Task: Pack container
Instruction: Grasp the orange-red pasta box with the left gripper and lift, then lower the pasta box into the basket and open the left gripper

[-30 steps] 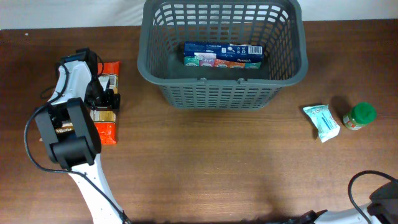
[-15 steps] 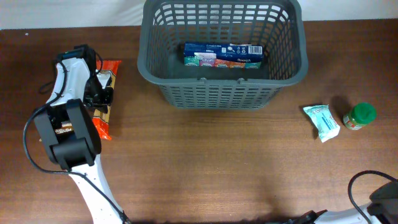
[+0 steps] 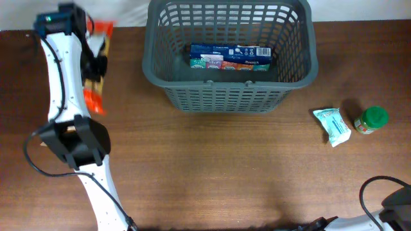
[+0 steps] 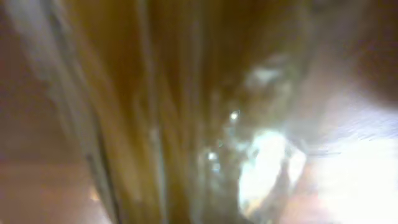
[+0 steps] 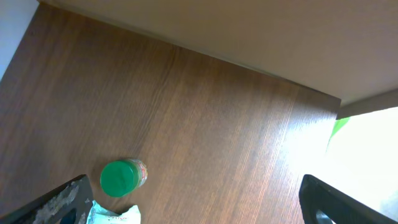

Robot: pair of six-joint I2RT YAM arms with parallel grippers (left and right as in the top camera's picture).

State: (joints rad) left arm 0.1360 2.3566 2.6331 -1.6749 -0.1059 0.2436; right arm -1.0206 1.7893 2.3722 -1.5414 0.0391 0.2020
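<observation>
I should next swing my left gripper over the basket, turn the packet (image 3: 94, 99) in line with the blue box (image 3: 230, 56) and lower it inside the near side of the basket, because the blue box leaves room.
The container (image 3: 230, 96) is a dark grey slotted basket at the back middle of the table, with a blue box (image 3: 230, 56) lying inside it. Left of it, my left gripper (image 3: 96, 64) is raised and shut on an orange and brown packet (image 3: 94, 99) that hangs off the table and looks blurred. The left wrist view shows only that packet (image 4: 186, 112) as a close brown-gold blur, and the fingers are hidden. My right gripper (image 5: 196, 208) stands wide open above bare table at the front right, holding nothing.
A green-lidded jar (image 3: 372, 119) (image 5: 121, 178) stands at the right, with a pale teal packet (image 3: 332, 125) (image 5: 112, 214) lying just left of it. The right arm's base (image 3: 395, 212) and its cable sit at the front right corner.
My left gripper closed on the orange packet and lifted it off the table, swinging it up and toward the back. The right arm has not moved.
</observation>
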